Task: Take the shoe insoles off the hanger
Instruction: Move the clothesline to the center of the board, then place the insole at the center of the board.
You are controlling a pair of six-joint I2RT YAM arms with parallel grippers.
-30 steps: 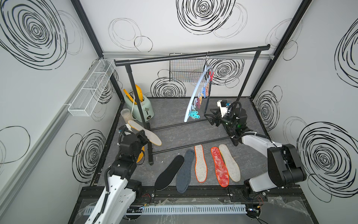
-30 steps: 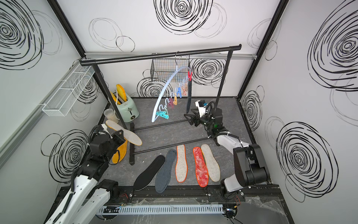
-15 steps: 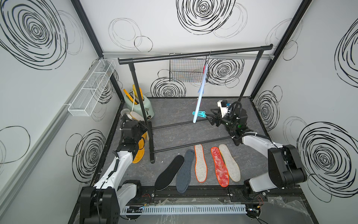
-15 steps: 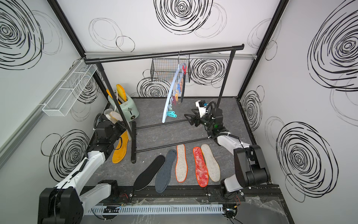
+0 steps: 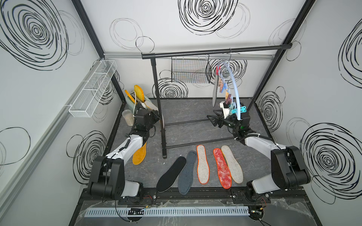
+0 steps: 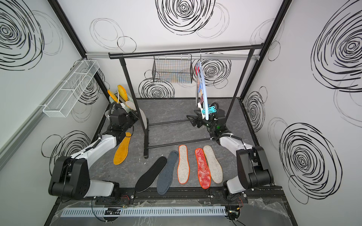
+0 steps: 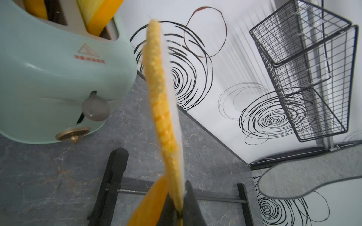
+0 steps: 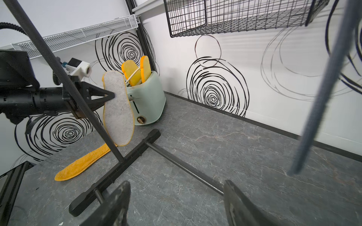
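The floor [image 5: 156, 131] [image 7: 84, 162] between the yellow insole lying there and the black bar's foot is bare, so the left gripper should go back toward my base and down there, turning the upright insole flatter to let it go.
The pale blue hanger [image 5: 234, 84] hangs by its hook from the black rail, and one dark grey-blue insole [image 5: 215, 92] is still clipped to it. Several shoe insoles lie on the floor, among them a black one [image 5: 171, 174], a red one [image 5: 222, 168] and an orange-yellow one [image 5: 140, 154]. My left gripper [image 7: 179, 195] is shut on a pale, yellow-edged insole [image 8: 117, 109] and holds it upright beside the rail post, near the toaster. My right gripper [image 8: 176, 187] stands open and empty, low over the floor just below the hanger [image 6: 203, 94].
A mint-green toaster [image 5: 130, 99] with yellow slabs stands at the back left, a cup [image 5: 128, 117] beside it. The black garment rail [image 5: 215, 51] spans the back, its feet and crossbars on the floor. A black wire basket [image 5: 190, 71] and a white wire shelf [image 5: 92, 88] hang on the walls.
My left arm has lowered and reached back toward the toaster with the pale insole, which now stands upright. The hanger has swung round on its hook. The right arm has stayed put.
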